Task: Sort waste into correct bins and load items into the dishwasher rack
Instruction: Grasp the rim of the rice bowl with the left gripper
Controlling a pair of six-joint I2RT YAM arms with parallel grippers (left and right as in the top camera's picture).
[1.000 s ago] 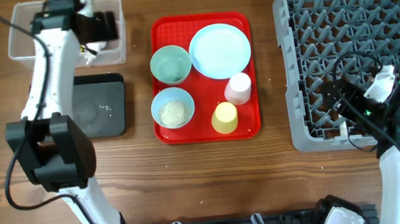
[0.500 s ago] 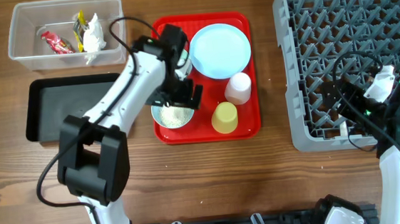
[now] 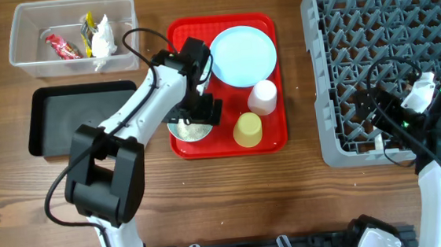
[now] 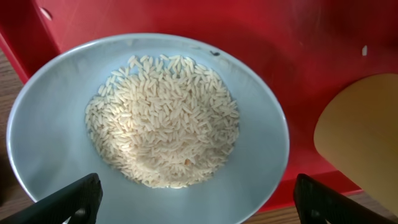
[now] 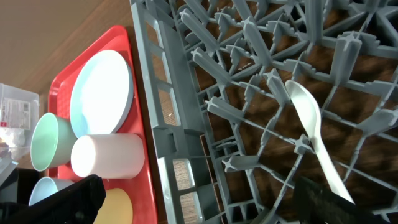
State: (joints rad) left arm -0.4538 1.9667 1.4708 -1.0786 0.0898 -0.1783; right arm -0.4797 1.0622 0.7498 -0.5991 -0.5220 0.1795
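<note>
I will next lower my left gripper to the rim of the rice bowl by the yellow cup (image 3: pixel 247 129).
A light blue bowl of rice (image 4: pixel 155 130) sits at the front left of the red tray (image 3: pixel 273 139). My left gripper (image 3: pixel 201 111) hovers low over it, open, with one finger (image 4: pixel 68 200) at each side of the bowl's near rim (image 3: pixel 183 131). A pale blue plate (image 3: pixel 240 55), a white cup (image 3: pixel 263 96) and a yellow cup (image 3: pixel 247 129) share the tray. The green bowl (image 5: pixel 53 140) is hidden under my left arm in the overhead view. My right gripper (image 3: pixel 379 115) is open and empty over the front left of the grey rack (image 3: pixel 323 68), where a white spoon (image 5: pixel 311 127) lies.
A clear bin (image 3: pixel 34 63) at the back left holds several wrappers (image 3: pixel 91 36). A black tray (image 3: pixel 71 123) lies in front of it. The rack fills the right side of the table. The yellow cup (image 4: pixel 364 134) stands close to the right of the rice bowl.
My left arm swung from the clear bin to the red tray and came down over the rice bowl, fingers open. The right arm has not moved.
</note>
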